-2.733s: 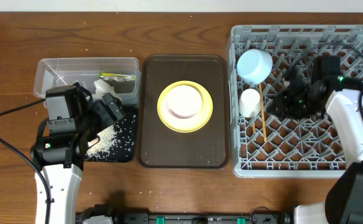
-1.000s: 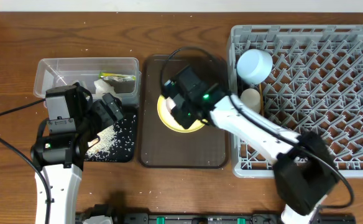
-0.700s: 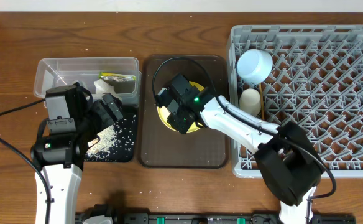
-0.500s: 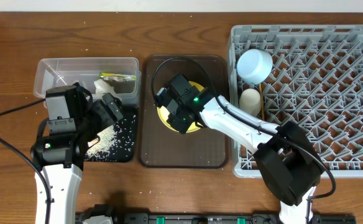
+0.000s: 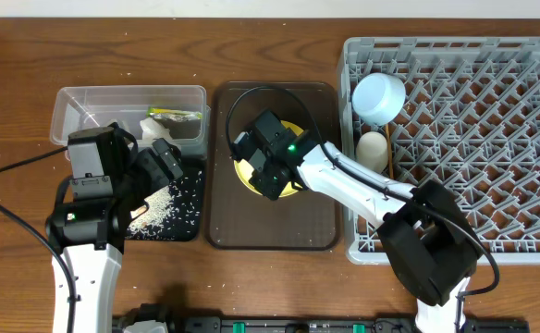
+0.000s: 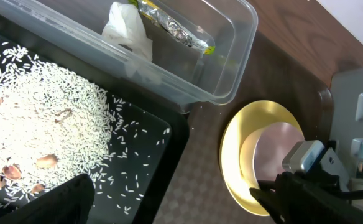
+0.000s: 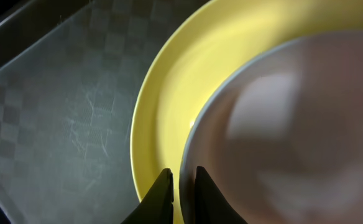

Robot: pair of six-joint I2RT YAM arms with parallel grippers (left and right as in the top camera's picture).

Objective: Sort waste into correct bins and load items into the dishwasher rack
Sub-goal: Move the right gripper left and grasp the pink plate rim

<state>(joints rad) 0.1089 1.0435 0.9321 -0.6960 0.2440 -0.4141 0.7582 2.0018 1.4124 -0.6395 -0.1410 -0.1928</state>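
Observation:
My right gripper lifts across to the rack (image 5: 464, 139) next, tilts, and lowers the pink dish into the slots beside the blue bowl, as they stand empty.
The yellow plate (image 5: 241, 169) lies on the dark brown serving tray (image 5: 270, 225), with a pale pink round dish (image 7: 293, 124) on top of it. My right gripper (image 7: 183, 180) is down on the plate's left side, its fingers closed across the pink dish's rim; it also shows in the overhead view (image 5: 270, 171). My left gripper (image 6: 181, 205) is open and empty above the black tray (image 5: 192, 228), which holds loose rice (image 6: 38, 118). The tissue (image 6: 127, 31) and wrapper (image 6: 175, 28) lie in the clear tub (image 5: 67, 102). The blue bowl (image 5: 378, 97), white cup (image 5: 372, 148) and chopsticks (image 5: 391, 171) are in the rack (image 5: 464, 139).
The brown serving tray sits between the two bins and the rack. The right arm reaches from the rack's front corner across to the plate. A black cable loops over the tray's back edge (image 5: 251, 92).
The right arm swung from over the rack to the yellow plate and came down on it. It has stayed there for the last half second. The left arm has not moved.

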